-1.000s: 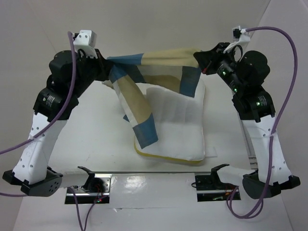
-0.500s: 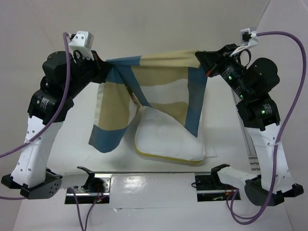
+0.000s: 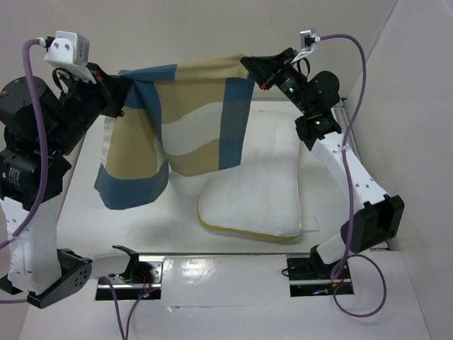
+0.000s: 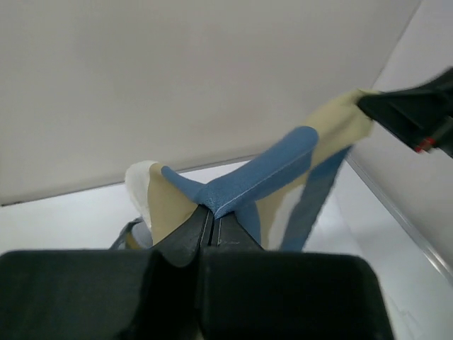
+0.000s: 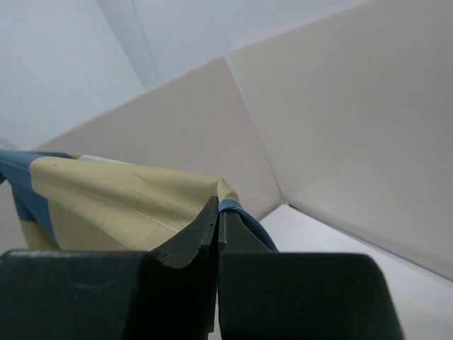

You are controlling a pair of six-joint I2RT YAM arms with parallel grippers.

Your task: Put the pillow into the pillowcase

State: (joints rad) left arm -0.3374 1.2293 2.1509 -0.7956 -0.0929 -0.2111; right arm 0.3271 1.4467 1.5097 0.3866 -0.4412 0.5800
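The pillowcase's cloth still hangs stretched in the air. I will move my left gripper down toward the bare tabletop beside the pillow and let go of the pillowcase (image 3: pixel 191 120) there.
The pillowcase (image 3: pixel 191 120), in blue, tan and cream blocks, hangs stretched in the air between my two grippers, above the table. My left gripper (image 3: pixel 129 94) is shut on its left top edge; the left wrist view shows the blue cloth (image 4: pixel 248 180) pinched at the fingertips. My right gripper (image 3: pixel 248 65) is shut on its right top corner; the right wrist view shows the tan cloth (image 5: pixel 120 202) there. The white pillow (image 3: pixel 251 202) with a yellow band along its near edge lies flat on the table below, right of centre, partly behind the hanging cloth.
White walls enclose the table at the back and right (image 3: pixel 417 106). A metal rail (image 3: pixel 226 253) with two black clamps runs along the near edge. Purple cables (image 3: pixel 357 78) trail from both wrists.
My left arm rose and both arms swung left, moving the hanging pillowcase away from over the pillow and stretching it out. The cloth now hangs free and more of the pillow is uncovered.
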